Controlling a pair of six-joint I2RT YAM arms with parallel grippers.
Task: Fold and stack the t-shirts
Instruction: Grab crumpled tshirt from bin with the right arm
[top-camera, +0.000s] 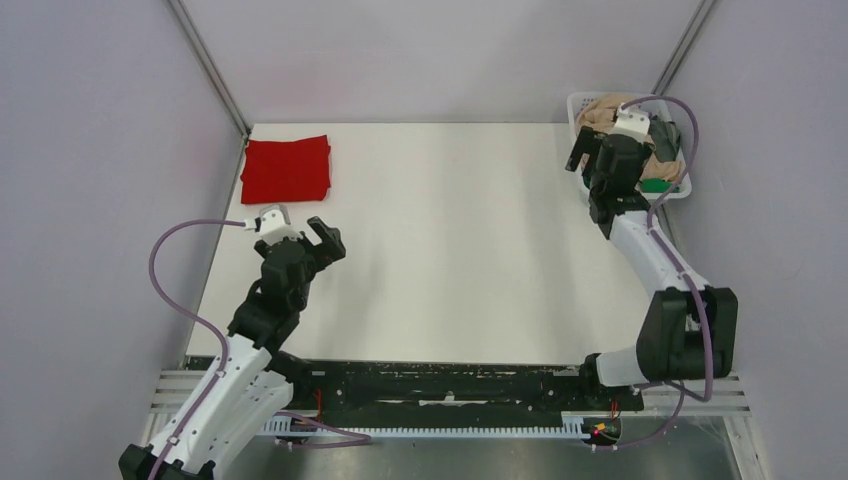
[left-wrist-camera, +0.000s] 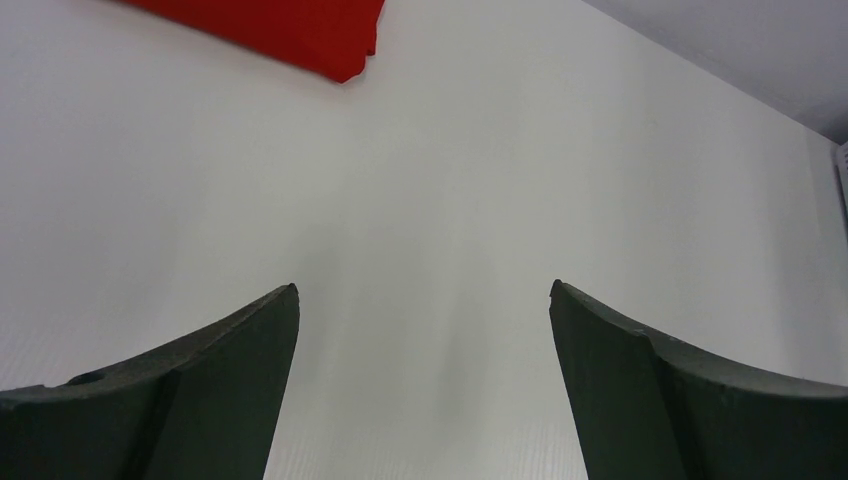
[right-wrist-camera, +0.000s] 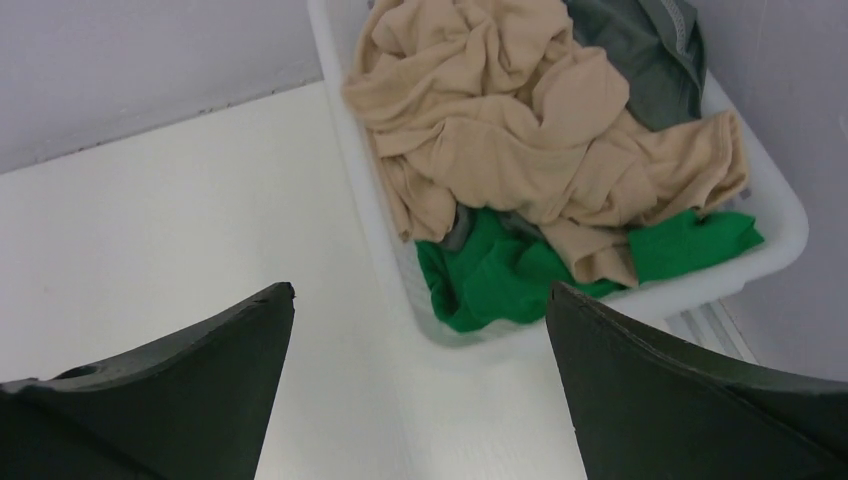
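The right gripper moves outward and down into the basket (right-wrist-camera: 780, 215) next, onto the far folds of the beige t-shirt, since it lies on the green one.
A folded red t-shirt (top-camera: 286, 168) lies flat at the table's far left corner; its corner shows in the left wrist view (left-wrist-camera: 300, 30). A crumpled beige t-shirt (right-wrist-camera: 520, 120), a green one (right-wrist-camera: 500, 275) and a dark grey one (right-wrist-camera: 640, 50) lie heaped in a white basket (right-wrist-camera: 780, 215) at the far right. My left gripper (top-camera: 322, 238) is open and empty over bare table, just in front of the red shirt. My right gripper (top-camera: 590, 155) is open and empty, hovering at the basket's near left edge above the table.
The white table (top-camera: 450, 240) is bounded by grey walls at the back and both sides. The basket (top-camera: 580, 105) stands in the far right corner against the wall. A black rail (top-camera: 440, 385) runs along the near edge between the arm bases.
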